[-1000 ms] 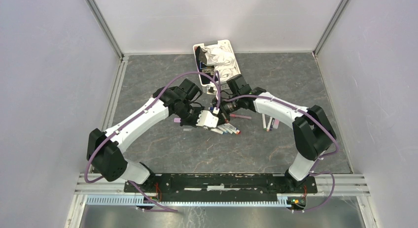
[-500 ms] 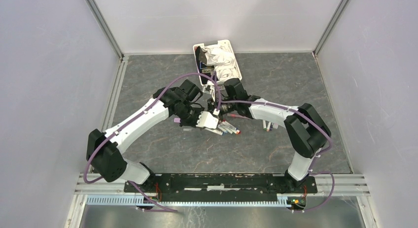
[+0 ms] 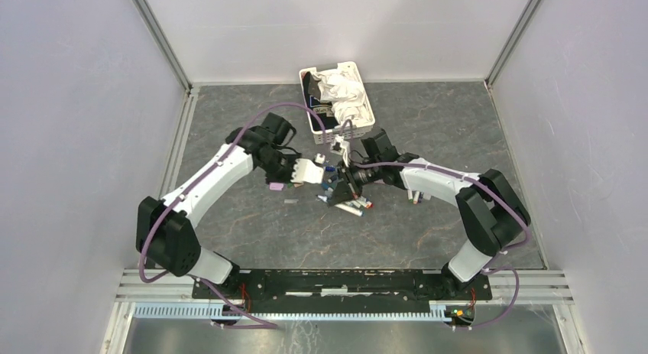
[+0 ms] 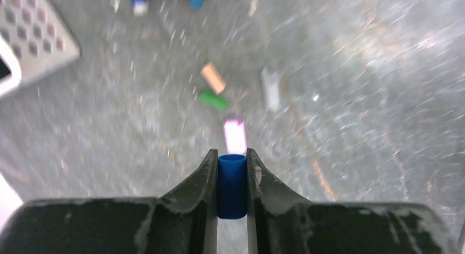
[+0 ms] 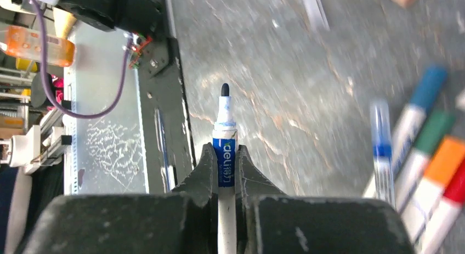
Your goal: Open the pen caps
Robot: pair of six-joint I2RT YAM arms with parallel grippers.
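Note:
The robot's right gripper will next go down toward the right in the top view to free the white pen, since the pens under its forearm [image 3: 416, 196] lie below, that way.
My left gripper [image 4: 232, 158] is shut on a short blue pen cap [image 4: 232, 188], held well above the table. The cap is off its pen. In the right wrist view, my right gripper [image 5: 225, 150] is shut on a white-barrelled pen [image 5: 225, 125] with a blue label, and the pen's dark tip [image 5: 225, 89] is bare. Seen from above, the left gripper [image 3: 319, 169] sits up and left of the right gripper [image 3: 338, 192], a small gap apart. Pink [image 4: 235, 136], green [image 4: 213, 100] and orange [image 4: 213, 77] caps lie loose on the table. Capped pens [image 5: 433, 139] lie side by side near the right gripper.
A white slotted basket [image 3: 362, 117] with crumpled white material inside stands at the back centre, close behind both grippers. A few more pens [image 3: 417, 192] lie under the right forearm. A pink cap [image 3: 274, 186] and a grey piece [image 3: 290, 201] lie left of the pen cluster.
The grippers were together over the pens and have now pulled apart. The left went up and left with the blue cap. The right swung toward the near side with the uncapped pen.

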